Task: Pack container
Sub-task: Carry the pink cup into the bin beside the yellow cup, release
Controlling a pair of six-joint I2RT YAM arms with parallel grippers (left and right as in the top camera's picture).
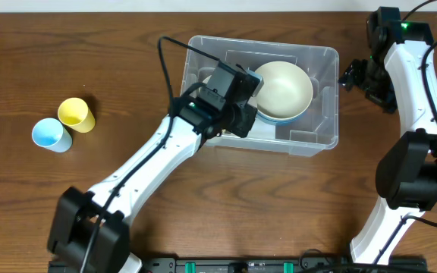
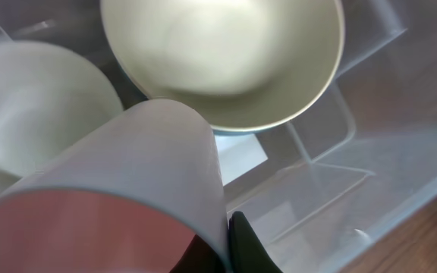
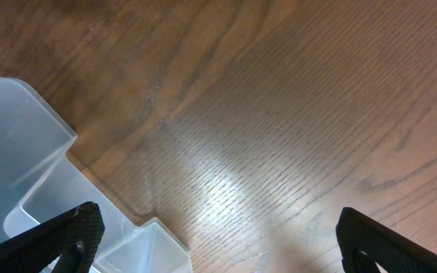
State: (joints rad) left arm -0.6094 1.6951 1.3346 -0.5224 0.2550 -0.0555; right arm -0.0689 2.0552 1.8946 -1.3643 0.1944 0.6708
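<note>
My left gripper should next carry the cup down into the open gap between the cream bowl and the near side of the container.
The clear plastic container point(image 1: 321, 114) stands at the table's centre. Inside it, a cream bowl point(image 1: 283, 87) sits nested on a blue one. My left gripper point(image 1: 232, 97) is over the container's left half, shut on the rim of a cup point(image 2: 127, 189) that is pale outside and pink inside. In the left wrist view the fingers point(image 2: 222, 250) pinch the cup wall above the container floor point(image 2: 332, 189), next to the cream bowl point(image 2: 226, 53) and a white round vessel point(image 2: 29, 129). My right gripper point(image 1: 363, 80) is open and empty, just right of the container; its fingers point(image 3: 218, 243) straddle bare table beside the container's corner point(image 3: 21, 152).
A yellow cup point(image 1: 76, 114) and a light blue cup point(image 1: 50, 135) stand on the wooden table at the far left. The left arm stretches diagonally from the front edge to the container. The right arm stands along the right side.
</note>
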